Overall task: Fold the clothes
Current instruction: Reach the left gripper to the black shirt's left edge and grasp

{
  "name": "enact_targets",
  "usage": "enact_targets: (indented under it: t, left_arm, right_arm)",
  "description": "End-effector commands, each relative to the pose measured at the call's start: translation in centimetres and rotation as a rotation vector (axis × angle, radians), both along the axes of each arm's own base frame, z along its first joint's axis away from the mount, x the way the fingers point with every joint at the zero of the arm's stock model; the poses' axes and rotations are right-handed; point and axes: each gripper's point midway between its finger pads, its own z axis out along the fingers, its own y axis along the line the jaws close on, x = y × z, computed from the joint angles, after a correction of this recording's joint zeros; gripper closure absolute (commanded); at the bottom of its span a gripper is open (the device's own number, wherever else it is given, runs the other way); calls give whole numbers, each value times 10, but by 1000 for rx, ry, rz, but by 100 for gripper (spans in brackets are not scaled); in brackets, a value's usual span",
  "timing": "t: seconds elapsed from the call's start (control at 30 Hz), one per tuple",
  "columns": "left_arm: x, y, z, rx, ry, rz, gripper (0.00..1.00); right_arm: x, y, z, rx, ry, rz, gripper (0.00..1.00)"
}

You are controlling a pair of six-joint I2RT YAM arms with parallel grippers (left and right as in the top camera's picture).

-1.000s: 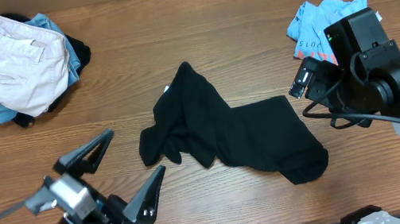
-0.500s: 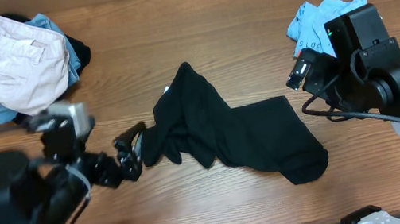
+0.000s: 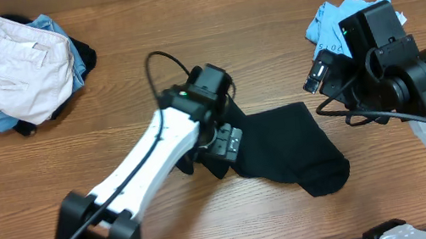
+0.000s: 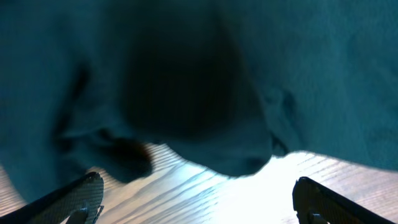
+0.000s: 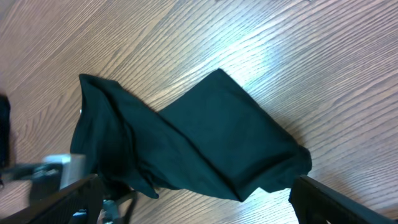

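A loose fold sticks out toward my wide-open fingers, so I will lower my left gripper onto the bunched part's near edge (image 3: pixel 221 169) (image 4: pixel 241 160) and close it.
The black T-shirt (image 3: pixel 287 151) lies crumpled in the middle of the wooden table, bunched on its left side and flatter toward the right. My left gripper (image 3: pixel 223 142) hangs over the bunched left part. Its jaws stand wide open in the left wrist view, where my left gripper (image 4: pixel 196 200) has bare table between its fingertips (image 4: pixel 84 194) and dark fabric (image 4: pixel 186 81) just beyond. My right gripper (image 3: pixel 320 81) hovers open off the shirt's right end. In the right wrist view the shirt (image 5: pixel 199 143) lies ahead of my right gripper (image 5: pixel 199 202), which holds nothing.
A pile with cream trousers (image 3: pixel 12 65) on top of denim sits at the back left corner. A light blue tee (image 3: pixel 333 21) lies at the back right, partly under my right arm. Wood shows along the front of the table.
My left arm has swung from the front left corner across the table and now sits over the shirt's left part. The right arm has barely shifted. The shirt has not moved.
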Motion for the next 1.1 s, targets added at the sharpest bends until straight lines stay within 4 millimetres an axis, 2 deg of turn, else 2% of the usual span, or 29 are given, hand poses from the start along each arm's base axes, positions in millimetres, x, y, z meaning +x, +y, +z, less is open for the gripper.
enact_targets:
  t: [0.0, 0.07, 0.23, 0.33, 0.57, 0.67, 0.77, 0.83, 0.9, 0.93, 0.97, 1.07]
  left_arm:
    - [-10, -21, -17, 2, 46, 58, 0]
    - [-13, -29, -21, 13, 34, 49, 0]
    - [-10, -23, -23, 44, 11, 163, 0]
    - [-8, -7, -31, 120, -22, 221, 0]
    - [-7, -6, -35, 131, -21, 162, 0]
    - [-18, -7, -35, 138, 15, 162, 0]
    - [-20, -8, -36, 155, 7, 159, 0]
    - [-22, -2, -43, 184, 12, 160, 15]
    - [-27, 2, -48, 198, 25, 166, 16]
    - [-26, 2, -48, 198, 24, 168, 28]
    - [-26, 2, -48, 197, 24, 169, 33]
    - [-27, 1, -49, 194, 25, 173, 33]
  right_arm:
    - [4, -9, 3, -41, -24, -25, 0]
    - [5, -12, 2, -58, -23, -32, 0]
    - [7, -11, -3, -64, 0, -31, 0]
    - [9, -10, -8, -66, 19, -29, 0]
    - [13, -9, -12, -68, 27, -29, 0]
    - [14, -8, -11, -67, 22, -29, 0]
    - [16, -8, -11, -65, 16, -29, 0]
    - [13, -9, -12, -68, 27, -29, 0]
    - [12, -9, -12, -69, 30, -28, 0]
    - [13, -9, -12, -69, 28, -29, 0]
    - [13, -9, -12, -68, 26, -29, 0]
    - [13, -9, -12, -68, 27, -29, 0]
